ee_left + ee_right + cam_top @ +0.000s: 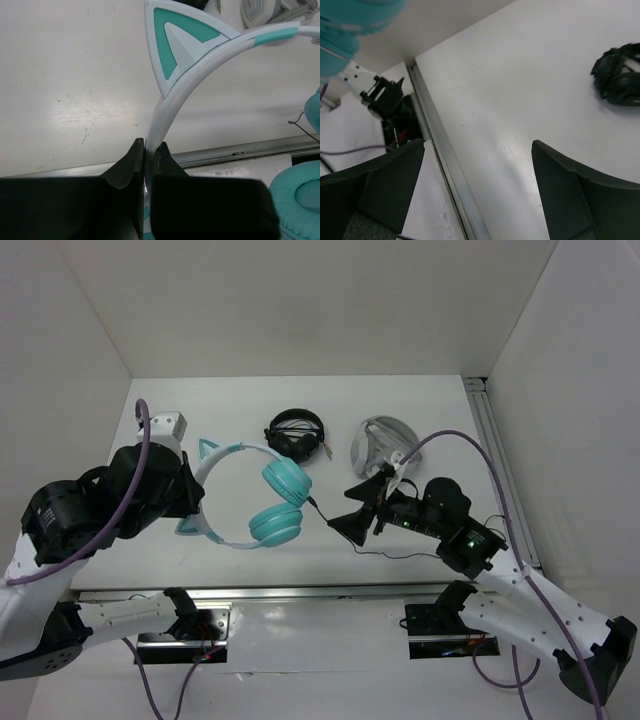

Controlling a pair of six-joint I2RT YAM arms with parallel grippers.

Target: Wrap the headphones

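Note:
My right gripper is open, and the thin dark cable (400,556) trails to it from the teal ear cup. I should lower its fingers around the part of the cable beyond the ear cup (326,520) and close them.
The teal headphones (283,502) have a pale headband (232,452) with two cat ears and are held up above the table, left of its middle. My left gripper (192,496) is shut on the headband (172,100) just below one cat ear (177,45); a teal ear cup (300,195) shows at the lower right. The thin dark cable (400,556) runs from the ear cups to the right, along the front edge under my right arm. My right gripper (362,510) is open and empty, just right of the ear cups. In the right wrist view its jaws (477,146) stand wide apart over bare table, with a teal cup (345,25) at the top left.
Small black headphones (296,433) (620,75) lie at the back middle. A pair of grey headphones sits to their right. A metal rail (300,590) runs along the table's front edge.

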